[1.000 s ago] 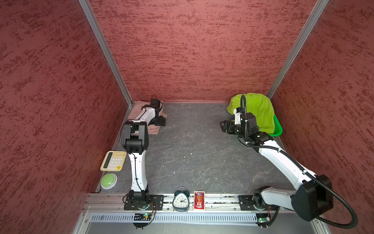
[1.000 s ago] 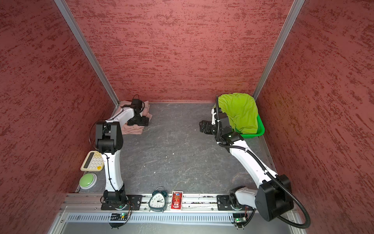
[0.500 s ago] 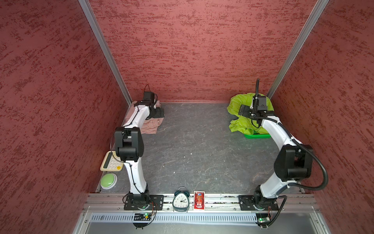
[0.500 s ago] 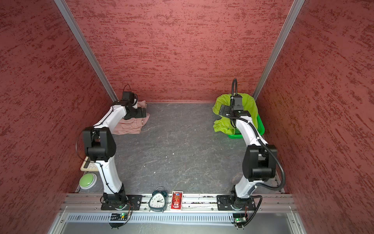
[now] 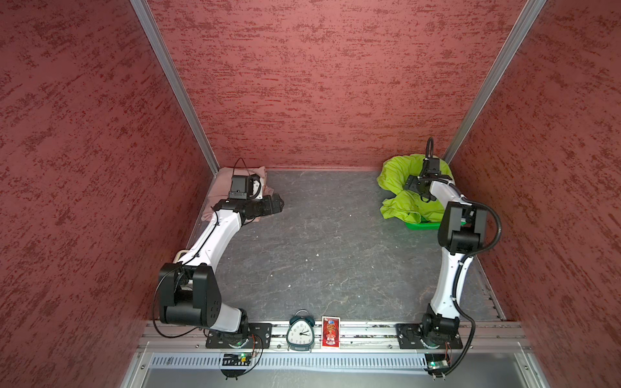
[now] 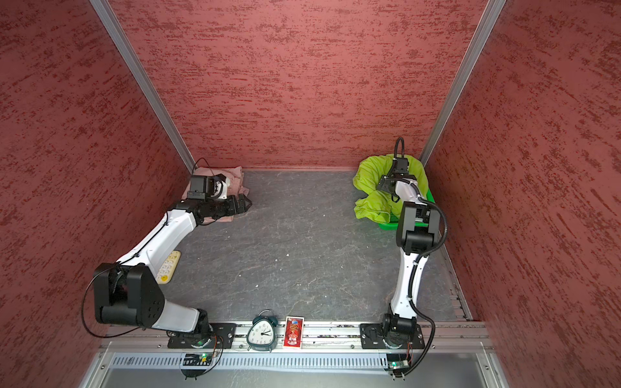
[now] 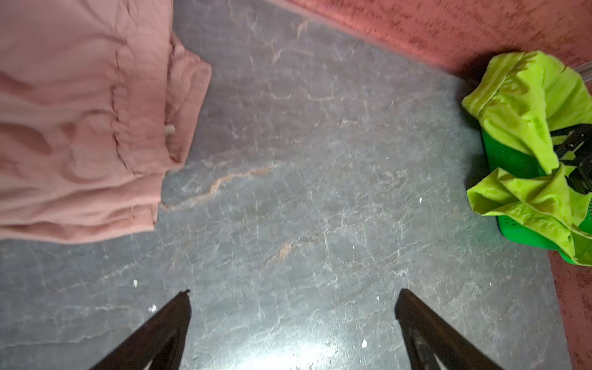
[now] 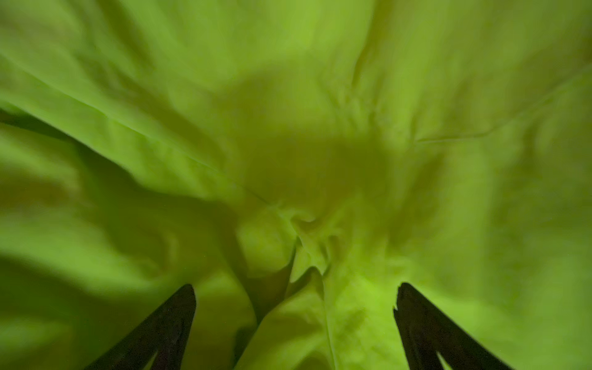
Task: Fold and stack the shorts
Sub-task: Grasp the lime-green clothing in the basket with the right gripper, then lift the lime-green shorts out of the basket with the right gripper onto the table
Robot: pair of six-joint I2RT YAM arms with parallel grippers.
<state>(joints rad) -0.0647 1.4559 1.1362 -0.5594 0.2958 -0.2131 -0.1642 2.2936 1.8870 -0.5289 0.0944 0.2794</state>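
Observation:
I need to move my right gripper further down into the lime green shorts next and close it on that fabric, because the crumpled fold (image 8: 306, 278) is right below the open fingers.
The dusty pink shorts (image 5: 223, 183) (image 6: 237, 174) (image 7: 80, 128) lie flattened in the back left corner. My left gripper (image 5: 278, 203) (image 6: 244, 203) (image 7: 293, 291) hovers open over bare table just off their right edge, holding nothing. The lime green shorts (image 5: 395, 174) (image 6: 369, 178) (image 7: 525, 105) are bunched over the green basket (image 5: 424, 225) (image 6: 389, 225) (image 7: 507, 158) in the back right corner. My right gripper (image 5: 415, 188) (image 6: 385, 186) (image 8: 294, 288) points down into them, open, with a crumpled fold of the green fabric (image 8: 304, 243) between its fingers.
A yellow-white calculator (image 6: 167, 267) lies by the left wall, partly under my left arm. A teal alarm clock (image 5: 300, 332) and a red card box (image 5: 330, 332) stand on the front rail. Red walls close in on three sides.
My left gripper has come off the pink shorts and moved right and forward. My right gripper moved from just left of the green shorts down onto them, and they went from smoothly draped to bunched.

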